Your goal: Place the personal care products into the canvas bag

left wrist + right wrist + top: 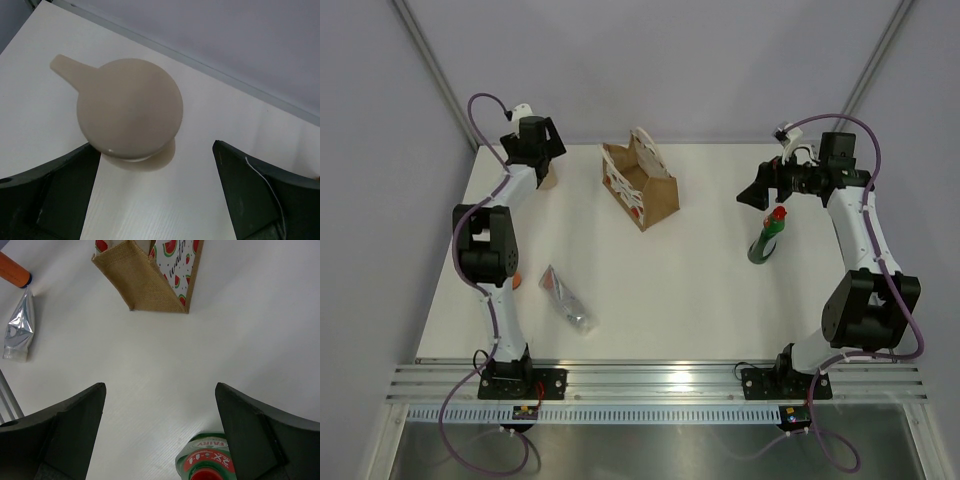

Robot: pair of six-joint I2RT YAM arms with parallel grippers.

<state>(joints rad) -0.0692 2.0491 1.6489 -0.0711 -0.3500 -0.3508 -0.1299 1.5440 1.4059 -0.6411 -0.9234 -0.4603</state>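
Note:
My left gripper will ease its open fingers outward to either side of the beige pump bottle's round head [131, 107], still mostly beyond them in the wrist view.
The beige pump bottle [130, 107] stands at the table's back left; only its tan base [549, 180] shows in the top view. My left gripper [155, 145] hovers right above it, open and empty, its fingers either side of the pump head; it is also seen from above [538, 155]. The dark green bottle with red top [767, 238] stands upright at the right. My right gripper [757, 192] is open and empty just above and behind it; the bottle [207, 460] sits near the right finger [250, 430]. The silvery tube [568, 300] lies front left. The orange bottle [12, 270] is mostly hidden behind the left arm. The canvas bag [640, 185] stands open at back centre.
The bag's printed cream side [175, 265] faces the right wrist camera. The aluminium rail [660, 380] with both arm bases runs along the near edge. Grey walls close off the back and sides of the white table [700, 300].

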